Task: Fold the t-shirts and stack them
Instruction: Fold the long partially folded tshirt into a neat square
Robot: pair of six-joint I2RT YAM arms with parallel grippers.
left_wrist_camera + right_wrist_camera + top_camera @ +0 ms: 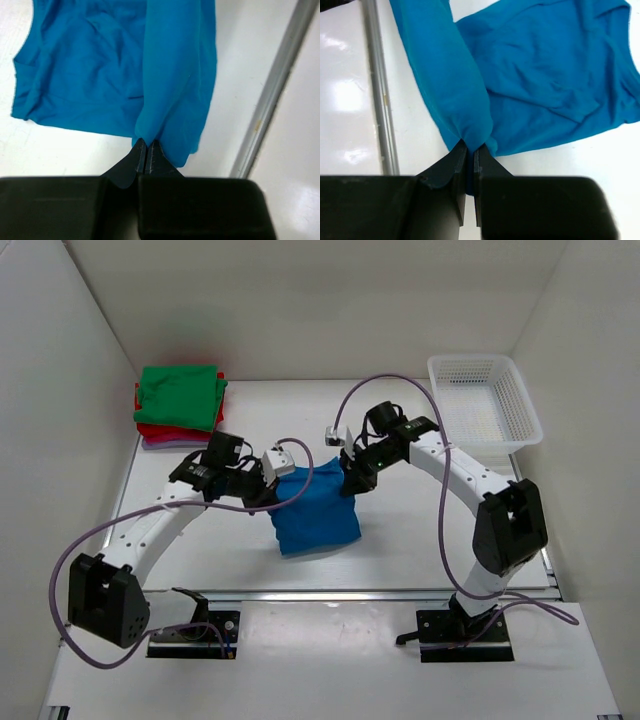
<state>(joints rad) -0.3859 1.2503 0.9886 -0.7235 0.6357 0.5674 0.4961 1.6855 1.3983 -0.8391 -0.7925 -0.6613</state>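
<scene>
The t-shirt's pinched edge still hangs above the table, so the robot's right gripper will next carry that edge outward and down onto the far part of the t-shirt and let go of it.
The bright blue t-shirt [312,512] hangs between my two grippers at the table's middle, its lower part resting on the table. My left gripper [268,490] is shut on its left top edge; in the left wrist view the cloth [165,75] bunches into the closed fingertips [146,146]. My right gripper [352,480] is shut on its right top edge; in the right wrist view the cloth [530,75] is pinched between the fingertips [469,149]. A stack of folded t-shirts [180,400], green on top of red and pale pink, lies at the back left.
A white mesh basket [484,400] stands at the back right. White walls enclose the table on the left, back and right. A metal rail [380,592] runs along the near edge of the table.
</scene>
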